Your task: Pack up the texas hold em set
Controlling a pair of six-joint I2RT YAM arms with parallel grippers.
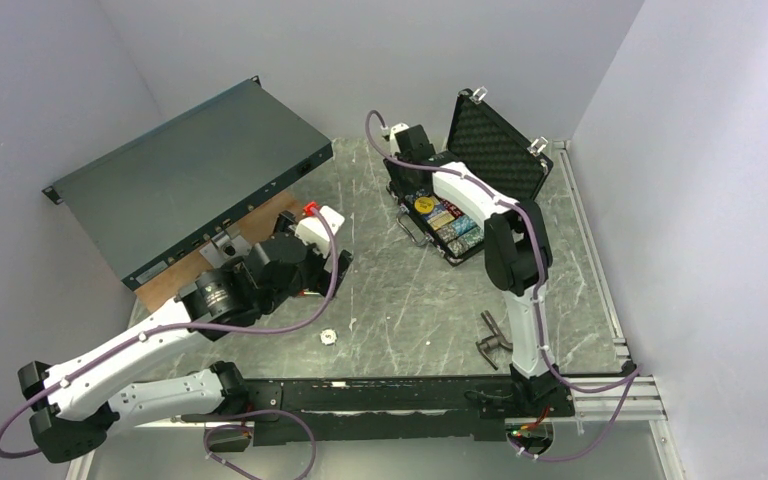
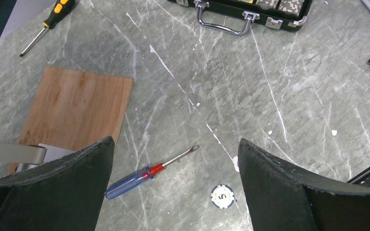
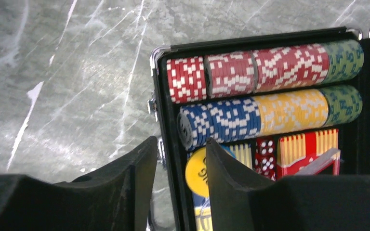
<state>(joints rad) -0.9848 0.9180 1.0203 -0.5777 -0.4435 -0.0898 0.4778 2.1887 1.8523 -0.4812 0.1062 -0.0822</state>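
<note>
My left gripper lowers backward, straddles the rim of the white-blue chip and closes next, since the chip lies loose outside the case.
The black briefcase of the texas hold em set lies open at the back right, its foam lid raised. Rows of red, blue, yellow and green chips fill it, with red dice and a red-yellow card deck below. My right gripper is open and straddles the case's left wall. A yellow disc lies in the case beside its right finger. A loose white-blue chip rests on the table under my open left gripper.
A blue-red screwdriver lies next to the loose chip, and a yellow-black one farther off. The wooden board and a grey rack unit fill the left. A dark hammer-like tool lies near the right arm's base.
</note>
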